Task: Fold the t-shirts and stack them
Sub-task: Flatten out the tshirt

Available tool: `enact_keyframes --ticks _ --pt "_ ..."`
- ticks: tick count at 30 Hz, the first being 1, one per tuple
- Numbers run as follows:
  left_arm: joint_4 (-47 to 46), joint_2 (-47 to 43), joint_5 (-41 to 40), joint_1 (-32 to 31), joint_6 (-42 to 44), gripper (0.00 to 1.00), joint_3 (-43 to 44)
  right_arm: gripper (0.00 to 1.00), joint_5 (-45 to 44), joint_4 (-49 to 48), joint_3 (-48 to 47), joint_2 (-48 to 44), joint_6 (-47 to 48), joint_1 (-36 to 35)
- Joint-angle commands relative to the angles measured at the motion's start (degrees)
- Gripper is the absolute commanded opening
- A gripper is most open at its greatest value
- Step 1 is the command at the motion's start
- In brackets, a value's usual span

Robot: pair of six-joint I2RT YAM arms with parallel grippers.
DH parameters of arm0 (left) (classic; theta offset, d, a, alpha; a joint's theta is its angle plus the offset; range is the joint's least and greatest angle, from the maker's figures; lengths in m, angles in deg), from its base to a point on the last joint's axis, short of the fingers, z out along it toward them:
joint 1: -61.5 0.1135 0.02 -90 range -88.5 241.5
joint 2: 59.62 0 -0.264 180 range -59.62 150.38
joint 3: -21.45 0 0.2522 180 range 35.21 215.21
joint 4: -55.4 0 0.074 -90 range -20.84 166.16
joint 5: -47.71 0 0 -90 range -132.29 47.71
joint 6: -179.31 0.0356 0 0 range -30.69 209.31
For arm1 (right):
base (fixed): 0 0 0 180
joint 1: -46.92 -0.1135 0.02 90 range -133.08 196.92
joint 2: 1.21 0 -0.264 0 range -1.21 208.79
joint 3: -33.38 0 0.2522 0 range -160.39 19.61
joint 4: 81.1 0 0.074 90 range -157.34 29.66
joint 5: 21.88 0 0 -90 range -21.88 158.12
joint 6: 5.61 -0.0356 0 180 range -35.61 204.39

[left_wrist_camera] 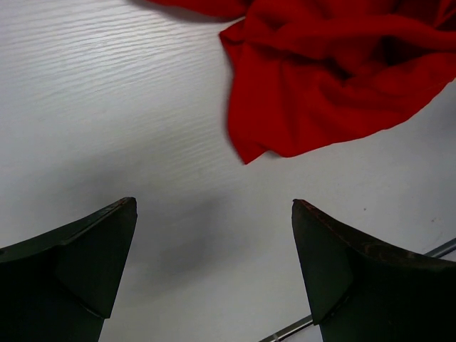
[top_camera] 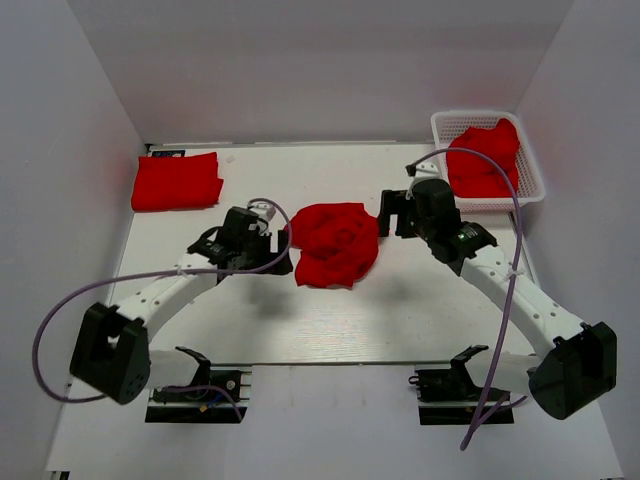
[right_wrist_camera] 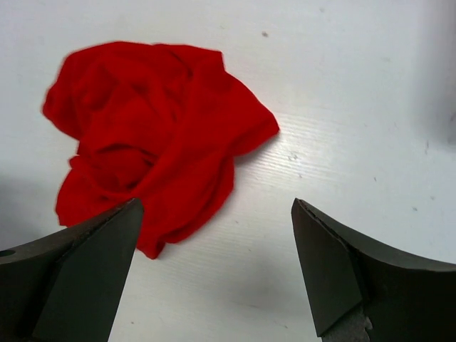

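Note:
The left gripper should next move down and to its right in the top view onto the heap's near corner (top_camera: 301, 281) (left_wrist_camera: 249, 149), because that corner sticks out.
A crumpled red t-shirt (top_camera: 335, 243) lies in a heap at the middle of the table; it also shows in the left wrist view (left_wrist_camera: 335, 78) and in the right wrist view (right_wrist_camera: 149, 135). A folded red t-shirt (top_camera: 176, 181) lies at the far left. Another red t-shirt (top_camera: 484, 158) sits bunched in the white mesh basket (top_camera: 531, 170) at the far right. My left gripper (top_camera: 281, 241) is open and empty just left of the heap. My right gripper (top_camera: 388, 213) is open and empty just right of it. Neither touches the fabric.
White walls close in the table on the left, back and right. Purple cables loop off both arms. Two black mounts (top_camera: 195, 385) (top_camera: 455, 382) sit at the near edge by the arm bases.

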Motion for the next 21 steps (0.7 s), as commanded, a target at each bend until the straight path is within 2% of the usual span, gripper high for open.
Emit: enact_keyframes --ticks 1,6,10,15,21 --pt "-7.9 4.0 8.9 -0.7 2.0 1.00 0.4 0.90 -5.3 0.9 2.0 -1.6 -2.4 0.4" --pt "-15.2 7.9 9.5 -2.5 4.4 1.00 -2.2 0.90 -6.5 2.0 3.1 -2.2 -2.9 0.9" --pt "-17.1 12.3 8.8 -3.7 5.0 1.00 -2.2 0.90 -6.7 2.0 4.2 -2.6 -2.9 1.2" --pt "-17.2 19.0 3.2 -6.1 5.0 0.92 0.0 0.90 -6.0 0.9 5.9 -3.8 -3.2 1.6" --pt "-18.8 21.5 -1.6 -7.8 3.6 0.79 0.7 0.90 -4.8 -2.4 9.7 -6.7 -3.8 1.6"
